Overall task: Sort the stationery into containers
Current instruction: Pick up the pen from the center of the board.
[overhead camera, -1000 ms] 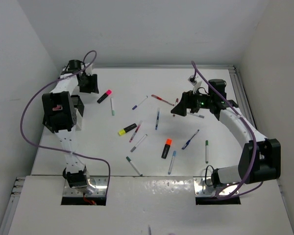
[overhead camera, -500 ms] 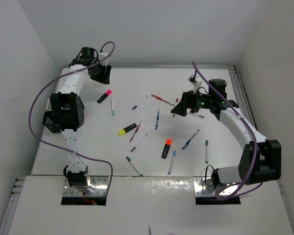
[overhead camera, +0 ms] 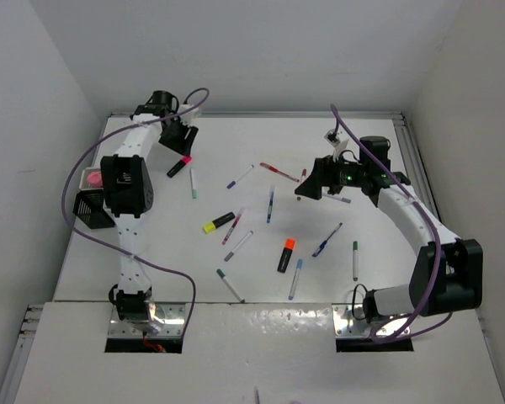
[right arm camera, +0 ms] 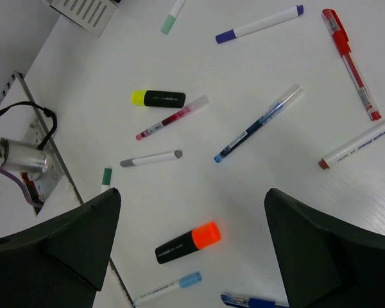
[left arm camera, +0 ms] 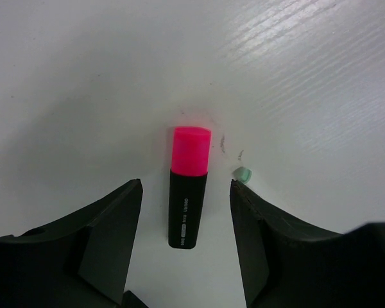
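Note:
Next, my left gripper lowers onto the highlighter's black body [overhead camera: 180, 165] [left arm camera: 188, 187] beside the pink cap and closes. The highlighter already lies lengthwise between the gripper's open fingers.
My left gripper [overhead camera: 182, 148] is open at the far left of the table, above a pink-and-black highlighter [overhead camera: 179, 165]. In the left wrist view the highlighter [left arm camera: 188, 212] lies flat between my fingertips [left arm camera: 135, 192], not touched. My right gripper [overhead camera: 305, 187] is open and empty, held above the scattered stationery. A yellow highlighter [overhead camera: 218, 223] and an orange-black highlighter [overhead camera: 286, 254] lie mid-table among several thin pens. Both show in the right wrist view, the yellow [right arm camera: 158, 98] and the orange [right arm camera: 187, 242]. A black mesh holder [overhead camera: 91, 210] and a white holder with something pink in it [overhead camera: 91, 179] stand at the left edge.
A red pen [overhead camera: 278, 171] and a green-capped pen [overhead camera: 193, 183] lie near the back. White walls close in the table at the back and both sides. The left arm's purple cable [overhead camera: 76, 181] loops over the holders. A corner of a white mesh holder [right arm camera: 83, 9] shows in the right wrist view.
My left arm has swung from the holders at the left edge toward the back and right, bringing its open gripper over the pink highlighter. The right arm has not moved.

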Motion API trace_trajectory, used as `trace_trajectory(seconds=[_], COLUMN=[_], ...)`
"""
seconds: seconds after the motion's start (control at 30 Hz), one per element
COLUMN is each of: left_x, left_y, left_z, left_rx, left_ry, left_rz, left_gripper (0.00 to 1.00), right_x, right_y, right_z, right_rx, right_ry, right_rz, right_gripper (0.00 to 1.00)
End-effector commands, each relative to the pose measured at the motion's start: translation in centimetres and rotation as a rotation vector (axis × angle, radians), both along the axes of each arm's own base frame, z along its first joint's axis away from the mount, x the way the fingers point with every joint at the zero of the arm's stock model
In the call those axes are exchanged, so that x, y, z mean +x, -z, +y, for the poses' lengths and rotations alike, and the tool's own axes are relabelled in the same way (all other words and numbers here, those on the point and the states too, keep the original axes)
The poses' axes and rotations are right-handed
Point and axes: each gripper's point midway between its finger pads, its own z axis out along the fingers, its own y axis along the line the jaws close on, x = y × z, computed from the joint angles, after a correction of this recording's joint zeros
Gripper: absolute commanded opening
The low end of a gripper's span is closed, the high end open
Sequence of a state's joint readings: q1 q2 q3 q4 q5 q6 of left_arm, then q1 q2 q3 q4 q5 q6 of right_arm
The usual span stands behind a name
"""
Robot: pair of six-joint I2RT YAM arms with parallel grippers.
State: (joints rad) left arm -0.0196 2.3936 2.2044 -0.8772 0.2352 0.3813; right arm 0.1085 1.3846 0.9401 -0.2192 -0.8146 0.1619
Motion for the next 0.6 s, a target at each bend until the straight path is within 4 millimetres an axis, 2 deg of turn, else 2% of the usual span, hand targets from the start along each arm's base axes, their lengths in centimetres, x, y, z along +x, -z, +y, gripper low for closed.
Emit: trace_trajectory(seconds=[0.0, 0.27, 0.43, 0.57], left_x=[-0.1, -0.3, -0.4, -0.4], left_y=[0.5, 3.2, 4.4, 4.4], left_z=[-0.4, -0.2, 0.0, -0.3], left_rx=[0.011, 0.025, 0.045, 0.050], left_ry=[0.015, -0.009, -0.014, -0.005], left_rz=[0.006, 0.056, 0.075, 0.073], left_gripper=[0.63, 0.61, 0.52, 0.44], right_x=[0.5, 0.8, 1.0, 1.0], right_y=[-0.5, -0.4, -0.3, -0.3], right_z=[0.1, 0.0, 0.0, 0.0], right_rx=[0.009, 0.005, 0.005, 0.006], right_ry=[-0.010, -0.005, -0.006, -0.008], right_rz=[-0.021, -0.020, -0.016, -0.016], right_gripper=[0.91, 0.91, 0.91, 0.91])
